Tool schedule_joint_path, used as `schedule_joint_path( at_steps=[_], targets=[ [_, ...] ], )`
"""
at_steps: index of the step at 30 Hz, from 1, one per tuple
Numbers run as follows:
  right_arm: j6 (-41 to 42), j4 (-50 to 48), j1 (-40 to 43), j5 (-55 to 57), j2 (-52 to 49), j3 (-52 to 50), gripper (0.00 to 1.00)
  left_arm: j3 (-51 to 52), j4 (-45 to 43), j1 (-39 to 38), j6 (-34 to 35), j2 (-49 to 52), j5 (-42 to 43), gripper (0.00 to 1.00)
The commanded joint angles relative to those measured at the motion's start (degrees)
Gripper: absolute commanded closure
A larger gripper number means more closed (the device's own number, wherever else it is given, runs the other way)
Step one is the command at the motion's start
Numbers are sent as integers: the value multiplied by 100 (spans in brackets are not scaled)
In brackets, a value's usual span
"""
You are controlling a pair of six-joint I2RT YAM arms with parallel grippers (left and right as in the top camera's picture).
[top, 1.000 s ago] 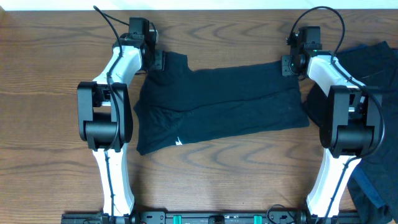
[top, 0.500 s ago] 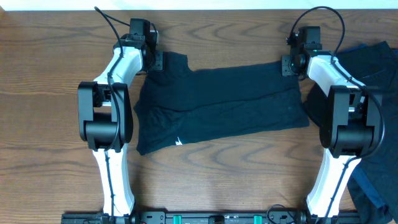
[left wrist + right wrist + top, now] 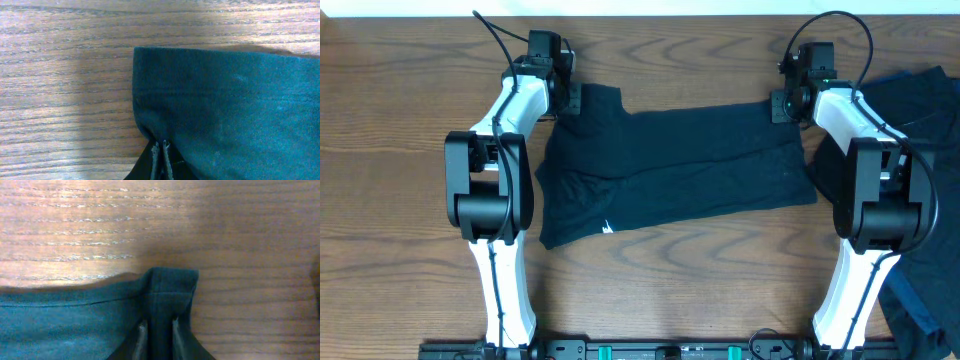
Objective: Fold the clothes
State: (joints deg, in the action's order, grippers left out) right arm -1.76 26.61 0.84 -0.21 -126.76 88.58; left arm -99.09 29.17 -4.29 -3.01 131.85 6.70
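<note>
I should move my left gripper up, back and then down over the near corner of the shirt by the white label next, to let go of the shirt's far edge, because the shirt (image 3: 167, 290) is spread out.
A very dark short-sleeved T-shirt (image 3: 680, 170) lies spread across the middle of the wooden table, with a small white label (image 3: 608, 227) near its front left. My left gripper (image 3: 570, 98) sits at the shirt's far left corner. In the left wrist view its fingers (image 3: 161, 146) are pressed together on the cloth edge (image 3: 150, 125). My right gripper (image 3: 780, 104) is at the far right corner. In the right wrist view it (image 3: 158, 325) holds a folded tab of the shirt (image 3: 167, 290) that fills the narrow gap between its fingers.
More dark clothes (image 3: 930, 150) lie heaped at the table's right edge, partly under the right arm, with a mid-blue bit (image 3: 895, 78) showing. The table's far edge (image 3: 670, 14) runs just behind both grippers. Bare wood (image 3: 380, 150) lies to the left and in front.
In the overhead view both arms stay at the shirt's far corners and the shirt lies as before. The right gripper head has shifted only very slightly.
</note>
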Motion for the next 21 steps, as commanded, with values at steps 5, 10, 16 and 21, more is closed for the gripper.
schedule_joint_path(
  at_steps=[5, 10, 16, 21],
  targets=[
    [-61, 267, 11, 190, -358, -28, 45, 125, 136, -11, -39, 144, 17, 94],
    [-57, 627, 13, 190, -264, 343, 46, 125, 136, -11, -39, 144, 15, 94],
    [63, 846, 17, 190, -341, 348, 54, 125, 136, -11, -39, 144, 15, 94],
    [63, 557, 17, 188, -382, 345, 54, 125, 129, -11, -39, 144, 17, 94]
  ],
)
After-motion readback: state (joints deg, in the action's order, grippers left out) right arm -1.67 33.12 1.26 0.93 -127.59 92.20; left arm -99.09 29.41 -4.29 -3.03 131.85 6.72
